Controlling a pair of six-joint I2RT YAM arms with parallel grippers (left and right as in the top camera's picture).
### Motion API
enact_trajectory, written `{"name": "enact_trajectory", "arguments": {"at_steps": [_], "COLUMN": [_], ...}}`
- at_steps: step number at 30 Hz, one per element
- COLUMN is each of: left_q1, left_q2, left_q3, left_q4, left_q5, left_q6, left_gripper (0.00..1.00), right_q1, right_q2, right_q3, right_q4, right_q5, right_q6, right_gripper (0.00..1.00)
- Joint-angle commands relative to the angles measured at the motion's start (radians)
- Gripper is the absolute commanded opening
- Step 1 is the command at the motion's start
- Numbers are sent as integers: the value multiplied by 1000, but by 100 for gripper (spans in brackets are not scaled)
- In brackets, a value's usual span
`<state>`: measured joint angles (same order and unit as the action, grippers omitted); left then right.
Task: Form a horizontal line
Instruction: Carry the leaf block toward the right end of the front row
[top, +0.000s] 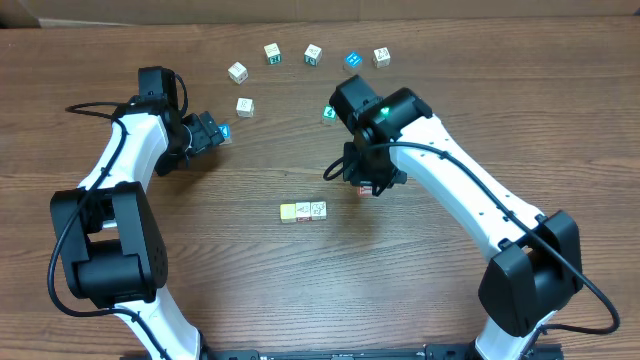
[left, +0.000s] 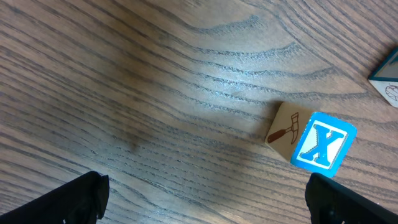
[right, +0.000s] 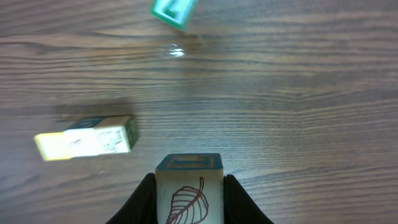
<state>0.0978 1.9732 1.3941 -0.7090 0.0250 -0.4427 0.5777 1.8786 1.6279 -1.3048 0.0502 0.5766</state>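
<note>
The cube hangs apart, so it goes down and to the left in the overhead view with my right gripper next, for release beside the row's whitish end.
A pale yellow cube (top: 290, 212) and two whitish cubes (top: 314, 210) lie touching in a short row at the table's middle; the row also shows in the right wrist view (right: 87, 138). My right gripper (top: 365, 187) is shut on a whitish cube with a brown leaf drawing (right: 188, 193), to the right of the row and apart from it. My left gripper (top: 215, 131) is open and empty at the left. A cube with a blue X face (left: 323, 144) lies just ahead of its right finger, not between the jaws (left: 205, 205).
Loose cubes lie in an arc at the back: whitish ones (top: 237, 72), (top: 272, 53), (top: 313, 54), (top: 381, 57) and a blue one (top: 351, 61). Another whitish cube (top: 245, 106) and a teal cube (top: 328, 113) lie nearer; the teal cube also shows in the right wrist view (right: 173, 10).
</note>
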Motion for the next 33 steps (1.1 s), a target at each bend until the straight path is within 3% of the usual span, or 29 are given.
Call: {"name": "enact_trajectory", "arguments": {"at_steps": [1,17,33], "left_q1": [-6,-6,-6], "left_q2": [11,11,11], "left_q3": [16,16,16], "left_q4": [3,3,3], "left_q5": [-6,-7,-7], "left_q6": [1,1,1], "left_gripper": [100,100,99], "right_q1": [5,5,5], "right_q2": [-16,-16,-16], "right_q3": [-40,-203,-208], "right_q4": [35,222,230], "right_q5": [20,20,47], "right_q6": [45,82,83], "right_gripper": [13,13,13]}}
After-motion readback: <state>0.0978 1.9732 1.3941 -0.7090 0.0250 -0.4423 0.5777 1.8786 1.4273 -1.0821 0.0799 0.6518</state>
